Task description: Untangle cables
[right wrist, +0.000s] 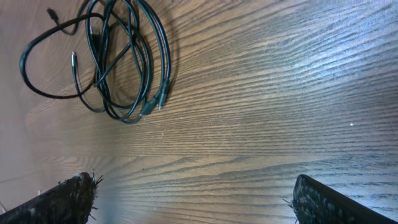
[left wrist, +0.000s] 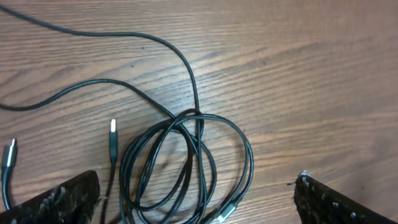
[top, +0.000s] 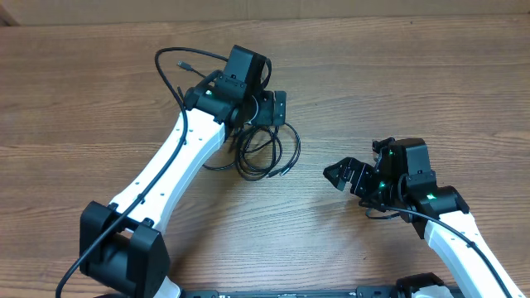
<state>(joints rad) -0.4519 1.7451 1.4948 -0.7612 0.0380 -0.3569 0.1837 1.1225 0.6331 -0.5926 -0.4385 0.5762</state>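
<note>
I will bring my left gripper down onto the crossing loops of the bundle and close it, as they are below it, between its spread fingers in the wrist view.
The cables (top: 263, 155) lie as a tangled bundle of thin black loops with small plug ends on the wooden table, at centre. My left gripper (top: 267, 116) hovers over the bundle's upper part, open and empty; in the left wrist view the cable loops (left wrist: 186, 165) lie between its spread fingers (left wrist: 196, 205). One strand runs up and left to a plug (top: 184, 64). My right gripper (top: 346, 176) is open and empty, to the right of the bundle, apart from it. The right wrist view shows the bundle (right wrist: 121, 68) far off at upper left and bare wood between the fingers (right wrist: 193, 199).
The wooden table (top: 414, 74) stretches all around. A thicker black cord (top: 124, 219) runs along the left arm. The right arm's base sits at the lower right.
</note>
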